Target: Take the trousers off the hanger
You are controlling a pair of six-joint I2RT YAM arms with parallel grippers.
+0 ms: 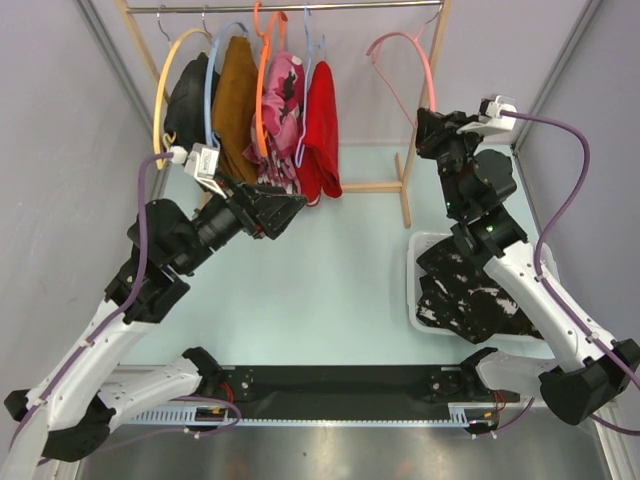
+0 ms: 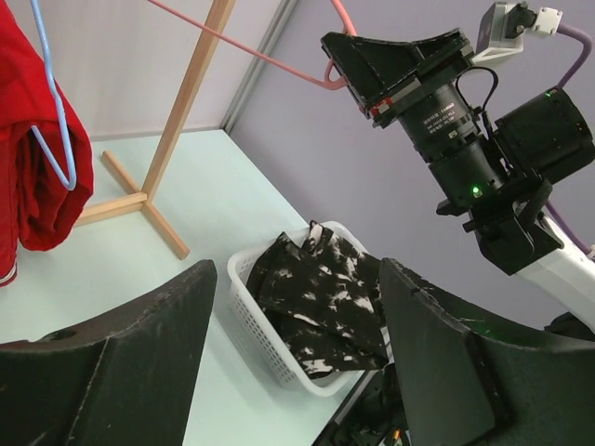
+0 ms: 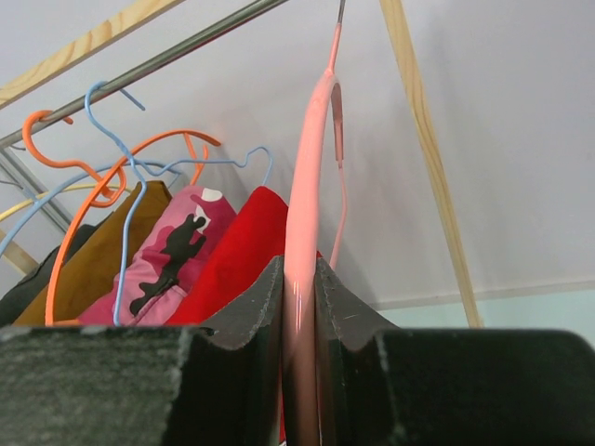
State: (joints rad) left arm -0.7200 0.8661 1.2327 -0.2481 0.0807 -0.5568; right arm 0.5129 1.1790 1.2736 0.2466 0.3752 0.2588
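Observation:
The empty pink hanger still hooks over the bar (image 1: 438,4), so my right gripper will next go down a little toward the red trousers and let go of the hanger.
Red trousers (image 1: 322,130) hang on a light-blue hanger (image 1: 308,60) on the rail, and also show at the left of the left wrist view (image 2: 37,139). Black trousers with white splotches (image 1: 470,290) lie in a white basket (image 1: 413,290) at the right; they show in the left wrist view too (image 2: 325,297). My left gripper (image 1: 285,208) is open and empty, just left of and below the red trousers' hem. My right gripper (image 1: 430,125) is raised by the rack's right post, shut on the bare pink hanger (image 3: 307,186), which still hooks over the rail.
On the rail, left of the red trousers, hang a pink floral garment (image 1: 283,100), a mustard-brown garment (image 1: 235,95) and a dark garment on a yellow hanger (image 1: 188,95). The rack's wooden right post (image 1: 405,190) stands between the red trousers and the basket.

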